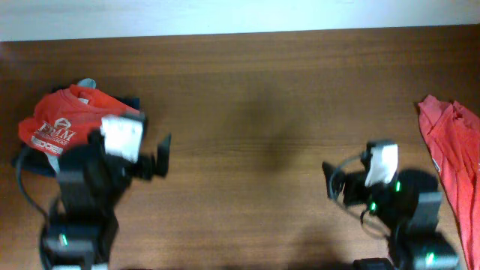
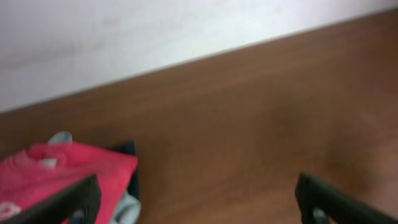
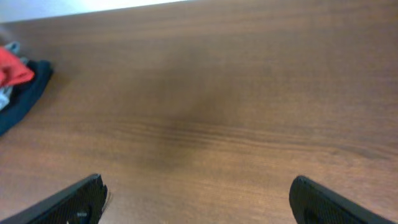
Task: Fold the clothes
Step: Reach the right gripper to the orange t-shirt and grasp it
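Observation:
The coral-red shirt's hemmed edge (image 1: pixel 427 122) lies below and outward, to my right gripper's right in the overhead view, so next my right gripper will swing its empty fingertips down there.
A pile of clothes lies at the table's left: a red tee with white print (image 1: pixel 64 120) on top of grey and navy garments (image 1: pixel 133 101). A coral-red T-shirt (image 1: pixel 454 161) lies crumpled at the right edge, partly out of frame. My left gripper (image 1: pixel 131 144) stands open right beside the pile; in its wrist view the gripper (image 2: pixel 198 190) has one finger over the red tee (image 2: pixel 62 174) and nothing between the jaws. My right gripper (image 1: pixel 371 178) is open over bare wood left of the coral-red shirt, its jaws (image 3: pixel 198 186) empty. The pile's navy edge (image 3: pixel 25 93) shows far left there.
A dark wooden table (image 1: pixel 255 97) spans the view, with a pale wall (image 2: pixel 155 31) behind its far edge. Black cable (image 1: pixel 22 187) loops beside the left arm's base.

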`<state>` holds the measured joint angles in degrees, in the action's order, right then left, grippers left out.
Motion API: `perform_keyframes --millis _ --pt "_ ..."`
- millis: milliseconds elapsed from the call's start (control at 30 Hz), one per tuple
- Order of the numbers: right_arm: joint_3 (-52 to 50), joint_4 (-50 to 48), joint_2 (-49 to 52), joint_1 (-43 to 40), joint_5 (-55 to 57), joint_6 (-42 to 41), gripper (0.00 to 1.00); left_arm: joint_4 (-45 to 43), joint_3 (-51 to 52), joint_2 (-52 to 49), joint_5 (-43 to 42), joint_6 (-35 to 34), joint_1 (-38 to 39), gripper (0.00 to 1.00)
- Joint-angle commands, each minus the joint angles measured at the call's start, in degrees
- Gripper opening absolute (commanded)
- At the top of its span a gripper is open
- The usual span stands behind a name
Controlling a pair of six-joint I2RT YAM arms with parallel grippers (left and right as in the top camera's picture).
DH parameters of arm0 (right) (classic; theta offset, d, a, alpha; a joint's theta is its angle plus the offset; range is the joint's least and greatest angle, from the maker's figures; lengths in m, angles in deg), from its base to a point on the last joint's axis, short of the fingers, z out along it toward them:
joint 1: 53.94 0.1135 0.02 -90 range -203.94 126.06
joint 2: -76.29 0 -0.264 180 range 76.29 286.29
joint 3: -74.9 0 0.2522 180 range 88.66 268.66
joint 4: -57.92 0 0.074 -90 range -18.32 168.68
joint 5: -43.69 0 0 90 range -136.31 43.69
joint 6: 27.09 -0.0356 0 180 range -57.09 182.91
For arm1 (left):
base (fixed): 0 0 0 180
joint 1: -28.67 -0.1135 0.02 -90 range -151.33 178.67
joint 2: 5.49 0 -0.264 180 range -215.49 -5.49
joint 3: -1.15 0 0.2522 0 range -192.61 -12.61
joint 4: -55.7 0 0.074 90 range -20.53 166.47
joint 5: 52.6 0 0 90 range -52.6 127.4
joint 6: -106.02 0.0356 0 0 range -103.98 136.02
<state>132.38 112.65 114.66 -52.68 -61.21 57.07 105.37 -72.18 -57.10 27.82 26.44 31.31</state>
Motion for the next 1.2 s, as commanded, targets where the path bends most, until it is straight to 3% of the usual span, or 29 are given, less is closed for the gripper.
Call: perform_keyframes --millis 0,133,233,300,467,700,800,1167 --pt "13.0 4.76 11.34 0.22 1.33 -0.44 0.99 5.09 -11.26 -8.02 -0.24 -0.57 0.31 0.99" --pt "26.16 14.01 23.37 0.22 -8.79 -0.02 0.98 8.35 -17.22 -13.92 -3.02 -1.29 0.44 0.99" --pt "32.37 18.51 30.32 -0.59 -2.91 1.18 0.99 8.35 -17.42 -15.45 -8.74 -1.79 0.44 0.99" --pt "36.0 20.76 34.36 -3.15 3.89 -4.81 0.99 8.96 -17.42 -16.06 -9.35 -1.81 0.44 0.99" --pt "42.62 22.18 44.48 -15.21 10.95 -10.25 0.99 9.57 -17.42 -16.28 -9.35 -1.81 0.44 0.99" --pt "44.44 17.84 59.65 -31.8 14.78 -15.96 0.83 9.66 -17.42 -16.31 -9.33 -1.81 0.44 0.99" --pt "44.44 14.43 65.68 -35.82 14.82 -15.89 0.82 9.66 -17.42 -16.31 -9.33 -1.81 0.44 0.99" --pt "44.41 -0.57 78.01 -38.58 14.97 -15.67 0.73 10.08 -17.4 -16.31 -9.33 -1.81 0.48 0.99"
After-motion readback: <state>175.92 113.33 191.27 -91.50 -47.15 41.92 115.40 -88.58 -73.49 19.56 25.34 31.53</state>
